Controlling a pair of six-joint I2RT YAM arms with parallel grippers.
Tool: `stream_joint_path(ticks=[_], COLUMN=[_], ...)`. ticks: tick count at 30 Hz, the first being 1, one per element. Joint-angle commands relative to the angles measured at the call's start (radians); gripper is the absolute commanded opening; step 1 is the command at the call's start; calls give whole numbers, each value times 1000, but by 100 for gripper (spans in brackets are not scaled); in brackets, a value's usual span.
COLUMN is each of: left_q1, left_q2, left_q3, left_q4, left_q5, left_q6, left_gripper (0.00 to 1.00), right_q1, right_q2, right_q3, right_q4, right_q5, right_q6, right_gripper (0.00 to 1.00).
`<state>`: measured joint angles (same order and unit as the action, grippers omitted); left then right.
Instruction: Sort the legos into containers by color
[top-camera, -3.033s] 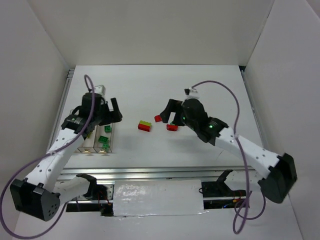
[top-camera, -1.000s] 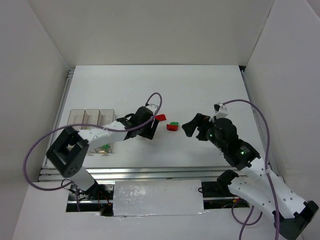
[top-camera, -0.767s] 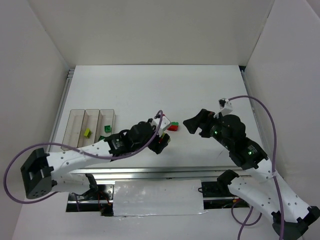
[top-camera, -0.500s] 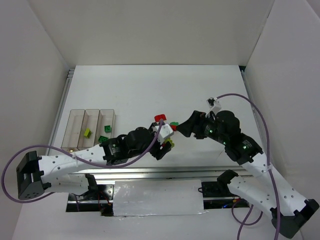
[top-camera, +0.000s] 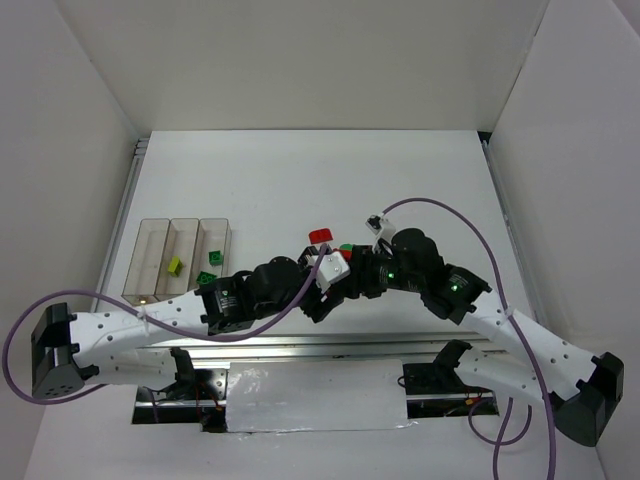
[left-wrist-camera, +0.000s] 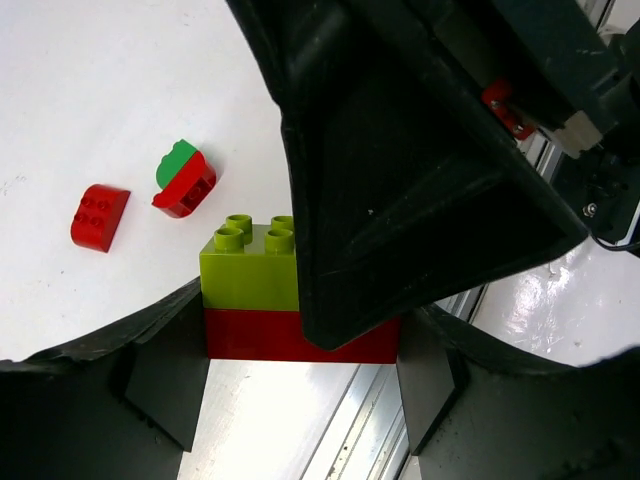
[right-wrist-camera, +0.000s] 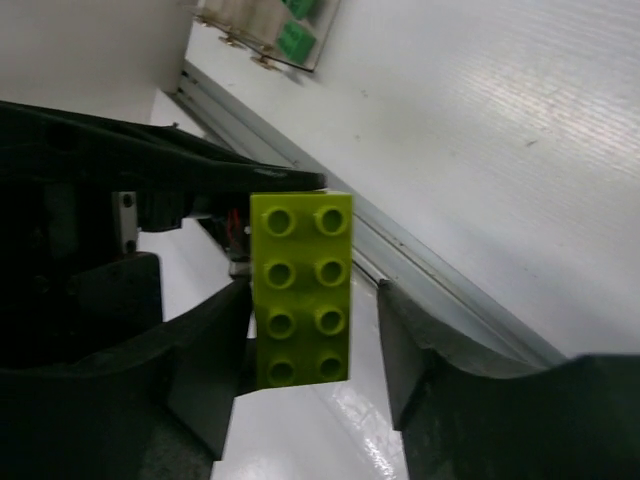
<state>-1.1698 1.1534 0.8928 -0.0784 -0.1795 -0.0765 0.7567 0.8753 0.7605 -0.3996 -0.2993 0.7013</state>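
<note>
The empty tray (top-camera: 149, 257) is far to the left of my left gripper in the top view, so next I will swing that gripper over the tray and let go of its red lego.
My left gripper (top-camera: 330, 285) is shut on a stacked lego (left-wrist-camera: 250, 290), yellow-green on top of red, held above the table's near edge. My right gripper (top-camera: 356, 277) has come against it from the right, its black finger (left-wrist-camera: 430, 200) covering part of the stack. From the right wrist, the yellow-green top (right-wrist-camera: 300, 290) lies between my right gripper's (right-wrist-camera: 310, 332) jaws, touching the left finger, with a gap to the right one. A red lego (top-camera: 320, 236) and a red-and-green one (left-wrist-camera: 183, 183) lie on the table. The containers (top-camera: 150, 262) stand at the left.
Green legos (top-camera: 209, 262) lie in the right-hand tray and a yellow-green one (top-camera: 174, 266) in the middle tray. The metal rail (top-camera: 300, 345) of the near table edge runs just below both grippers. White walls close in the table on three sides.
My right gripper has swung left to the left gripper and narrowed its jaws round the stack's yellow-green top. The left arm carried the stack from the table toward the near edge, then slowed.
</note>
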Motion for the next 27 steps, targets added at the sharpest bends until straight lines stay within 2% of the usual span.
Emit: stream_joint_path(ticks=[1,4,7,8,9,10,15,21,27], left_q1=[-8,-11,-11,-11,-11,-11,-11,-10,-10], left_q2=[-43,-50,-64,-70,-73,-75,-112,-173,-189], left_q3=[20,12,0,-3,-8,-11,-32,-87,-109], left_q4=[52,49,52,54,54,51,22,54,57], left_q5=[-2,8,21,31,34,34,-21,-78,-112], left_q6=[21,18,17,18,20,18,17,-6,-31], left_gripper=[0,0,0,0,0,0,0,0,0], right_q1=[9,9,9,9,9,9,-62,-241,-281], right_q2=[-15,-30,-45,-45,-48,-52,-100,-177,-194], right_q3=[-12,-20,-24,-27,-27,-26,-26,-13,3], right_q4=[111,148,183,189,197,191,163,153,142], right_q5=[-23,-20,-18,-20,-24,-6,-10,-197,-254], right_q6=[6,7,12,10,7,6,-40,-74,-89], right_gripper=[58,48,45,36,8,0,0,0,0])
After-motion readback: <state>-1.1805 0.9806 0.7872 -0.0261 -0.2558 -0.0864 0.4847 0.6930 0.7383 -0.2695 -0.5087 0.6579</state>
